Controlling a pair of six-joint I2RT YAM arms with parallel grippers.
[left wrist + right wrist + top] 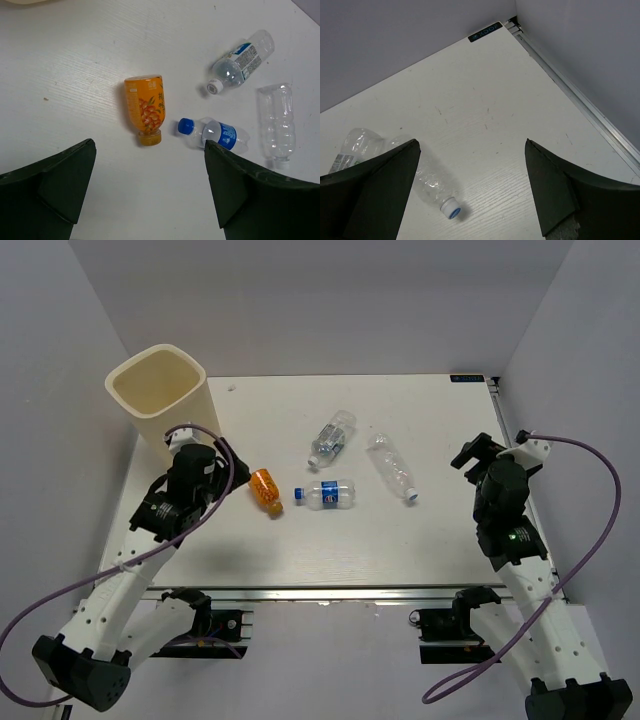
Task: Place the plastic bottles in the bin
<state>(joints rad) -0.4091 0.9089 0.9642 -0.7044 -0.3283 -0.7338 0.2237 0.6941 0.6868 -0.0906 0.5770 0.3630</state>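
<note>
I should next move my left gripper down and to the right in the top view, onto the orange bottle's labelled body (264, 488) (146, 106), because it is below and on that side.
The cream bin (155, 390) stands at the table's far left corner. Four bottles lie on their sides mid-table. The orange bottle (266, 490) lies just right of my left gripper (222, 458). A clear blue-capped, blue-labelled bottle (327, 494) lies beside it. A labelled white-capped bottle (332, 436) and a bare clear bottle (392, 467) lie farther back. The left wrist view shows the orange bottle (145, 107), the blue-capped one (215, 134), the white-capped one (240, 60) and the bare one (276, 120). My left gripper (150, 170) is open and empty above the table. My right gripper (470, 170) is open and empty, with the bare bottle (427, 182) to its left.
Grey walls enclose the table on three sides. A metal rail (580, 95) runs along the right edge and a black tag (485, 31) sits at the far right corner. Purple cables (590, 540) loop beside both arms.
</note>
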